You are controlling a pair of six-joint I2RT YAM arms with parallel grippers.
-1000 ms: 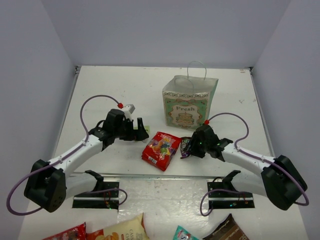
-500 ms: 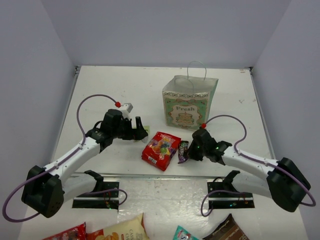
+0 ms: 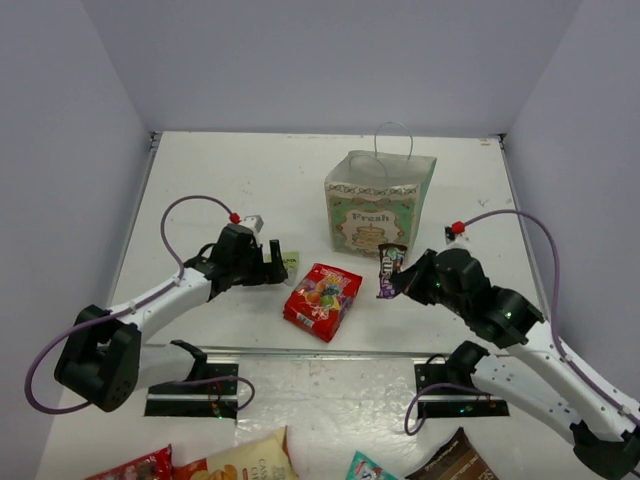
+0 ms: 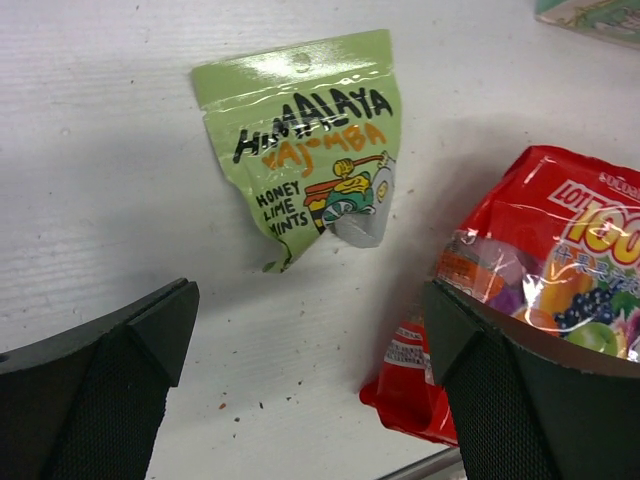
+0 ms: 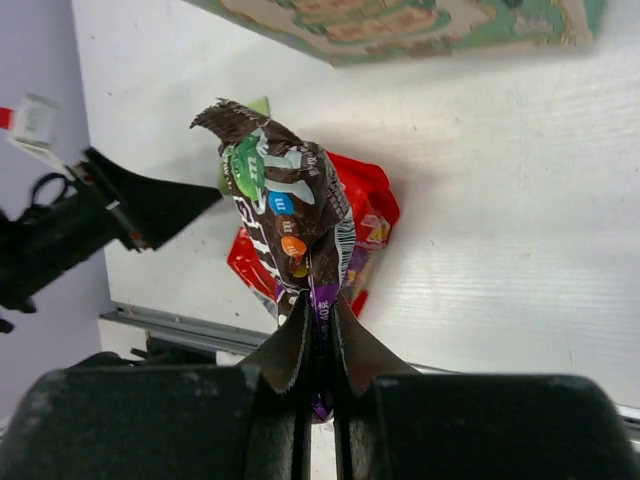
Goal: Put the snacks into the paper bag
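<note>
The green packet's crumpled, narrow near end points between my left gripper's open fingers, so I should lower them outward onto it and close.
The paper bag [image 3: 378,205] stands upright at the back centre; its lower edge shows in the right wrist view [image 5: 400,20]. My right gripper [image 3: 408,280] [image 5: 318,330] is shut on the dark brown packet [image 3: 389,271] [image 5: 280,210] and holds it in the air, in front of the bag. The red candy bag [image 3: 322,300] [image 4: 540,260] [image 5: 370,215] lies flat on the table. The tiny green packet [image 3: 291,261] [image 4: 305,140] lies left of it. My left gripper [image 3: 280,262] [image 4: 305,330] is open and empty, low over the table just short of the green packet.
Beyond the near rail [image 3: 300,350] lie a large yellow-orange chip bag [image 3: 240,460], a red packet [image 3: 130,468], a teal packet [image 3: 365,468] and a big dark brown pouch [image 3: 455,460]. Purple-grey walls close in three sides.
My right gripper has lifted the dark brown packet off the table beside the red candy bag and carried it up and right. My left gripper has shifted slightly down towards the green packet.
</note>
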